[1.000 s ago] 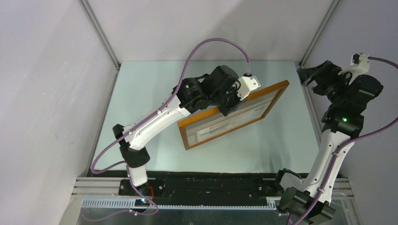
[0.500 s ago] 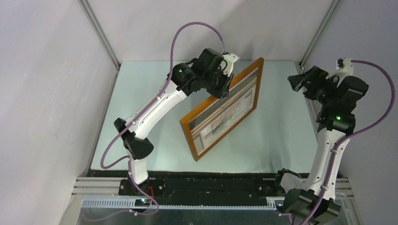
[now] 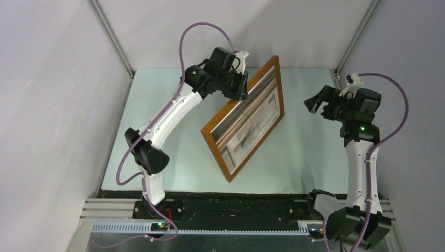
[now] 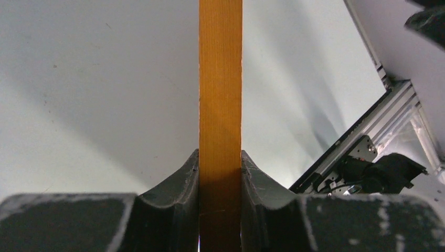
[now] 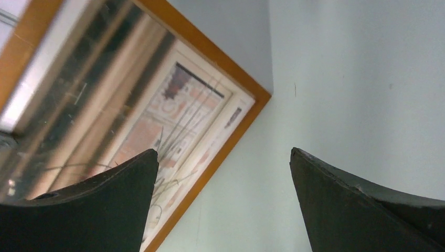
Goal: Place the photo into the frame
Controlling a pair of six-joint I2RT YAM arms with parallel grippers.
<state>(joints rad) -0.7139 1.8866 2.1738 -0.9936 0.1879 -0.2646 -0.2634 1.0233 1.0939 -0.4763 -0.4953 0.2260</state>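
The tilted frame will go down and to the left in the top view next, where the tabletop is bare; the robot's left gripper will lower it until it is flat and then let go of it.
The frame (image 3: 216,156), light orange wood, hangs tilted steeply above the table with its glazed face toward the right. The photo (image 3: 254,123) of grass and striped curtains sits inside it behind the glass. My left gripper (image 3: 242,90) is shut on the frame's upper left edge; in the left wrist view both pads press the wooden edge (image 4: 220,79) at the gripper (image 4: 220,157). My right gripper (image 3: 314,103) hovers open to the right of the frame, apart from it. Its wrist view shows the frame's corner (image 5: 210,51) and the photo (image 5: 178,121) beyond the open gripper (image 5: 224,152).
The pale green table (image 3: 315,157) is boxed in by grey walls with metal posts (image 3: 113,39) at the back corners. A black and aluminium rail (image 3: 236,207) runs along the near edge, carrying both arm bases.
The left arm has lowered and turned the frame so that more of its glazed face shows from above, its top swinging left. The right arm has moved left and down toward the frame, gripper still open.
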